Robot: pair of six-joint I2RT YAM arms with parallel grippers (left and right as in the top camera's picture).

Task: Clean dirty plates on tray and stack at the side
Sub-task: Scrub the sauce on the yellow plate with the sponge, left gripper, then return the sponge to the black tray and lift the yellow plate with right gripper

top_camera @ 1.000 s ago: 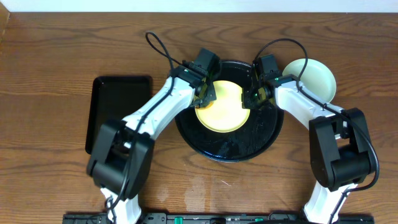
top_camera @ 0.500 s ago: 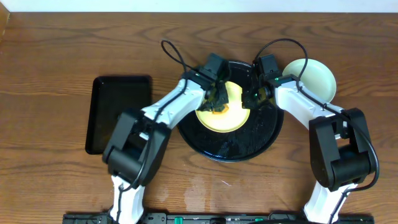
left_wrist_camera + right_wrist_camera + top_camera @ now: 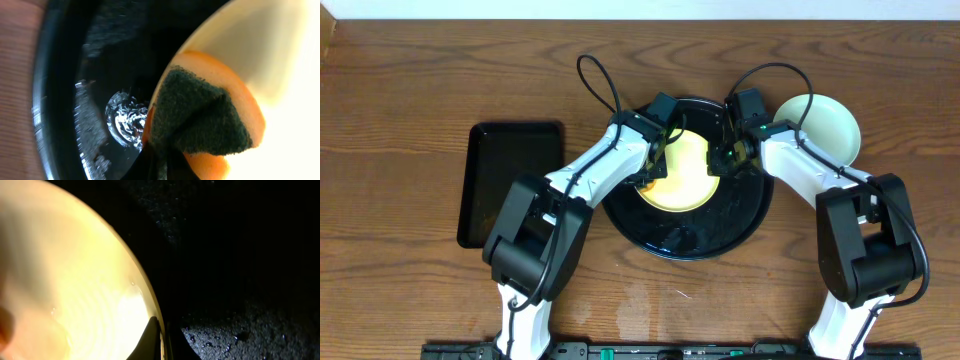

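Observation:
My right gripper is going to lift the yellow plate's rim next, move toward the pale mint plate [image 3: 825, 125] and release, because that plate is to its right in the overhead view.
A pale yellow plate [image 3: 686, 176] lies in the round black tray [image 3: 692, 232]. My right gripper [image 3: 723, 160] is shut on the plate's right rim; the rim shows between its fingers in the right wrist view [image 3: 161, 335]. My left gripper [image 3: 658, 160] is shut on an orange sponge with a dark green scrub face [image 3: 202, 112], pressed on the yellow plate's [image 3: 260, 45] left part. A pale mint plate [image 3: 825, 125] sits on the table to the right of the tray. A third plate is not in view.
A smaller rectangular black tray [image 3: 510, 180] lies on the wooden table at the left. The round tray's wet floor [image 3: 120, 112] glistens beside the sponge. Cables loop above both wrists near the table's back edge.
My left gripper has swept the sponge across the yellow plate, rightward onto it and then back toward its left edge. The right gripper has kept its hold on the rim.

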